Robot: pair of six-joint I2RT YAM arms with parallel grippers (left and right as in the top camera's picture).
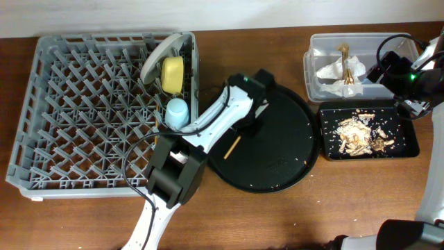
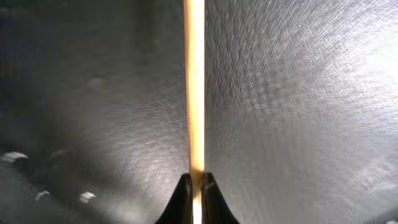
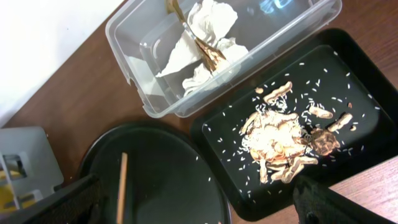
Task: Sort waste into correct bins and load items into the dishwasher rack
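The rack's wires past the other chopstick are empty, so I next need to raise my left gripper, move left in the overhead view and lower the chopstick [image 1: 232, 147] onto them.
My left gripper [image 1: 244, 130] is over the large round black tray [image 1: 291, 163] and is shut on the middle of a wooden chopstick [image 1: 232, 147]. In the left wrist view the jaws [image 2: 194, 182] pinch the chopstick [image 2: 194, 87] just above the tray surface. My right gripper [image 1: 386, 68] is open and empty above the clear tub [image 1: 312, 69]; its fingers [image 3: 199, 205] are spread wide. The tub [image 3: 149, 106] holds the white napkin [image 3: 199, 37] and the brown wrapper [image 3: 208, 55]. The black rectangular tray [image 3: 348, 46] holds the food scraps [image 3: 280, 134]. The pink cup is out of view.
The grey dishwasher rack [image 1: 76, 104] fills the left. At its right edge it holds the pale plate [image 1: 158, 57], the yellow bowl [image 1: 173, 73] and the light-blue cup [image 1: 177, 112]. Rice grains lie scattered on both black trays. The left arm's cable loops over the rack's front right corner.
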